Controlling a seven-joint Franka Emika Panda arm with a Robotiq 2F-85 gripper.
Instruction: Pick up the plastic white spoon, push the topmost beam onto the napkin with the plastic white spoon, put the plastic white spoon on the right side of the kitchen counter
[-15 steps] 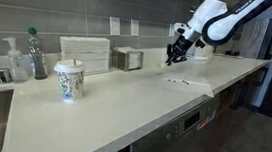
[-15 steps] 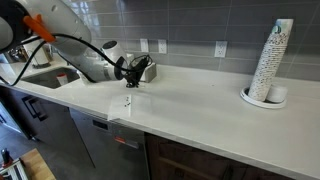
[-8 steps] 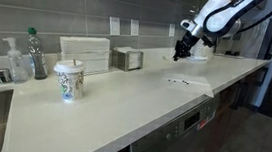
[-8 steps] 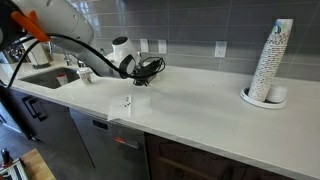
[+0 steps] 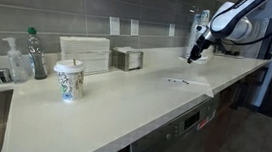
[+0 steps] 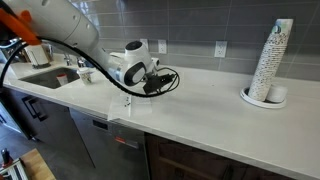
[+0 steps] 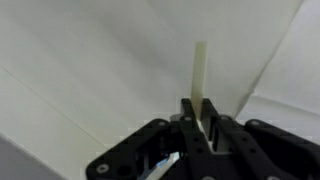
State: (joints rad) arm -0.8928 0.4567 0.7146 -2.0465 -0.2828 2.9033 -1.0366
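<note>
My gripper shifts toward the stack next and lowers onto the counter between the napkin and the tall stack of cups.
My gripper is shut on the plastic white spoon, whose pale handle sticks straight out past the fingertips in the wrist view. In both exterior views the gripper hovers above the kitchen counter, beyond the napkin. The napkin is a faint flat white square near the counter's front edge. Tiny dark pieces, the beams, lie by it; which one is topmost is too small to tell.
A printed paper cup, a white ribbed dispenser, a small silver box and bottles stand along the tiled wall. A tall stack of cups on a plate stands far along the counter. A sink lies behind the arm.
The arm has swung along the counter away from the napkin and beams, carrying the spoon with it. The jaws stay shut on the spoon.
</note>
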